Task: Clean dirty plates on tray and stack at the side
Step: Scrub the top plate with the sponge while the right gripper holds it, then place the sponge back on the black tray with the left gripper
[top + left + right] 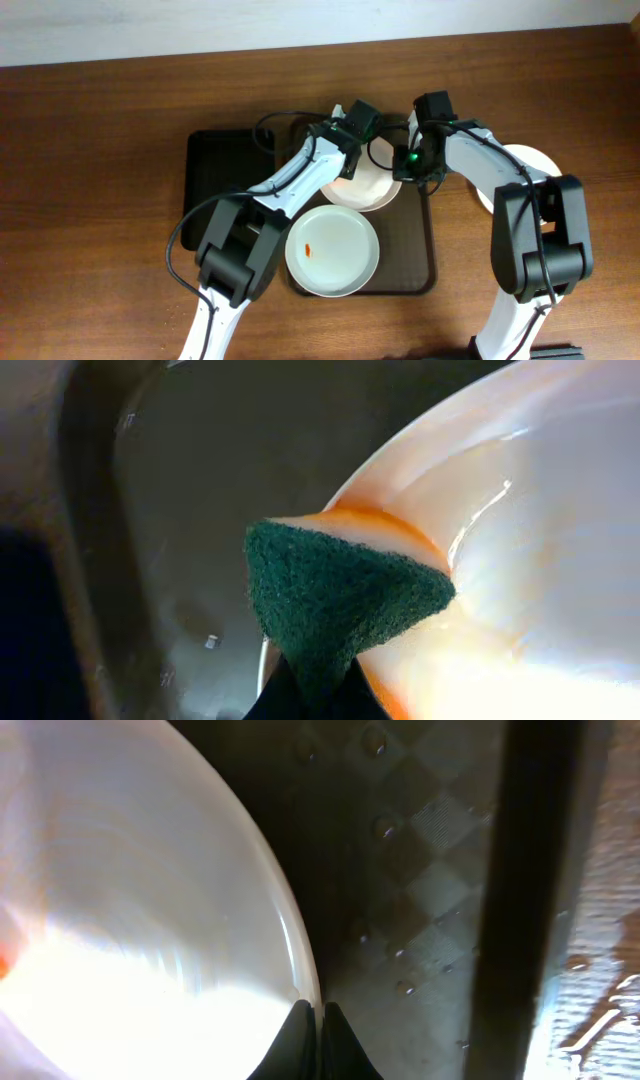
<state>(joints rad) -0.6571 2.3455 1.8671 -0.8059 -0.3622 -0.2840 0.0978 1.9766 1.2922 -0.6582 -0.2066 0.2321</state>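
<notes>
My left gripper lifts off the far plate next and carries the sponge (340, 595) down onto the empty bottom of the black tray.
Two white plates lie on the dark brown tray (420, 270). The far plate (372, 190) sits under both grippers; the near plate (335, 255) carries a small orange-red smear. A third white plate (530, 160) rests on the table at the right, partly hidden by the right arm. My left gripper (345, 170) is shut on a green and orange sponge (340, 595), pressed on the far plate's rim (520, 560). My right gripper (408, 168) is shut on that plate's right rim (300, 960), one finger on each side.
A smaller black tray (215, 175) lies left of the brown tray, under the left arm. Water droplets dot the brown tray's textured floor (420, 870). Its raised rim (520, 900) runs close to the right of the right gripper. Wooden table (100, 200) surrounds everything.
</notes>
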